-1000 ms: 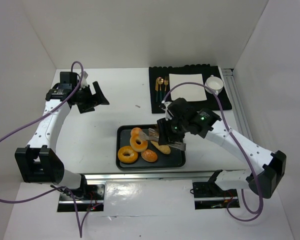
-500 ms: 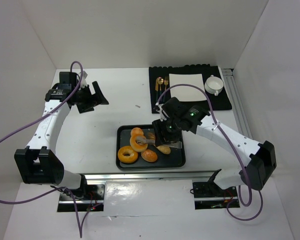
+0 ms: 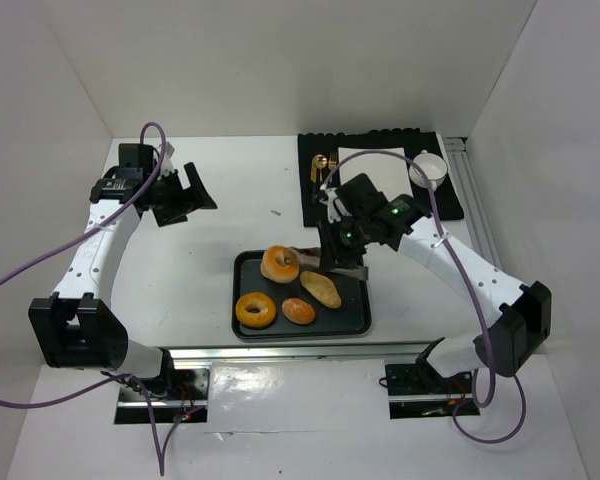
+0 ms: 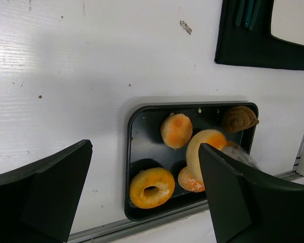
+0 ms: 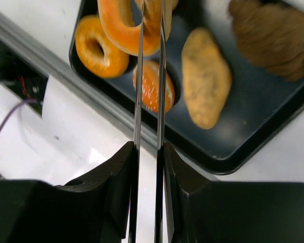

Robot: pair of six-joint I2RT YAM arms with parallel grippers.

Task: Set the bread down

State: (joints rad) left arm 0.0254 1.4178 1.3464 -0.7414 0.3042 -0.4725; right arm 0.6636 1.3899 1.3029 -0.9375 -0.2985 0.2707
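The white plate (image 3: 386,170) beside the cup is empty, so my right gripper will next move outward from the tray (image 3: 352,316), go down to that plate and let go of the ring bread.
My right gripper (image 3: 326,266) is shut on one ring bread (image 3: 279,263), holding it on edge above the back left of the black tray (image 3: 352,316). In the right wrist view my thin fingers (image 5: 138,76) pinch this ring (image 5: 122,28) at the top edge. The second ring bread (image 3: 255,309) lies flat at the tray's front left, and also shows in the right wrist view (image 5: 95,48) and the left wrist view (image 4: 152,188). My left gripper (image 3: 187,194) is open and empty, far off at the back left of the table.
On the tray lie a small round roll (image 3: 298,311), an oval tan roll (image 3: 321,289) and a dark brown pastry (image 5: 271,35). Another round roll (image 4: 176,130) sits at the tray's back. A black placemat (image 3: 448,206) with a white cup (image 3: 428,168) and gold cutlery (image 3: 320,166) lies at back right.
My right gripper closed on the ring bread on the tray and lifted it up and toward the back. The left arm has not moved.
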